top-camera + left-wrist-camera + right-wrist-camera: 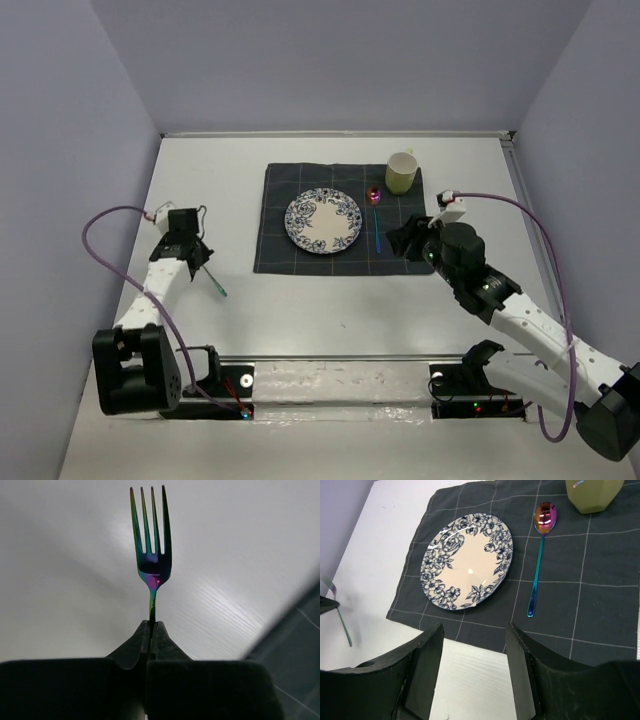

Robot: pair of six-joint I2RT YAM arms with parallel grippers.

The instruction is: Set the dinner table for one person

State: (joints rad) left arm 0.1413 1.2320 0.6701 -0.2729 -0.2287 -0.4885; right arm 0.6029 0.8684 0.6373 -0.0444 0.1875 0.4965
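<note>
My left gripper holds the fork and next needs to move toward the plate (322, 221), turn and lower it onto the mat's bare part opposite the spoon, and release it.
The white dinner table (300, 310) carries a dark checked mat (340, 218). On the mat lie a blue-flowered plate (322, 221), an iridescent spoon (376, 215) and a pale green cup (401, 172). My left gripper (197, 258) is shut on an iridescent fork (151, 555), holding it over the table left of the mat; the fork also shows in the top view (214, 282). My right gripper (474, 670) is open and empty, above the mat's near right edge. The plate (467, 560), spoon (540, 555) and cup (592, 494) show in the right wrist view.
Grey walls enclose the table on three sides. A metal rail (340, 378) with the arm bases runs along the near edge. Purple cables (100, 235) loop off both arms.
</note>
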